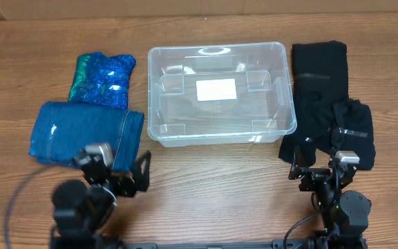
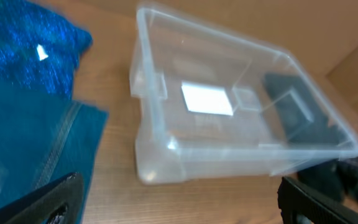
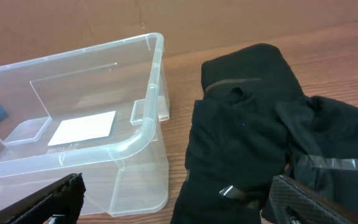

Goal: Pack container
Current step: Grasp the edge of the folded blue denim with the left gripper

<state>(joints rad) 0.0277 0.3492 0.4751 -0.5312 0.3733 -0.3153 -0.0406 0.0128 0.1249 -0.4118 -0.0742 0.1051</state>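
My left gripper turns and lowers to the denim's end farthest from the container, to the left in the overhead view, next, as bare table is on either side of that end.
The clear container (image 1: 185, 131) with a white label on its bottom stands empty at the table's middle; it also shows in the left wrist view (image 2: 166, 162) and the right wrist view (image 3: 135, 140). Folded blue denim (image 1: 81, 131) and a shiny blue-green garment (image 1: 102, 77) lie to its left. Black garments (image 1: 323, 90) lie to its right, also in the right wrist view (image 3: 247, 137). My left gripper (image 1: 119, 173) is open, near the denim's front edge (image 2: 23, 149). My right gripper (image 1: 320, 169) is open, just in front of the black garments.
The wooden table (image 1: 213, 187) runs along the front between the two arms. A brown cardboard wall (image 3: 73, 25) stands behind the table.
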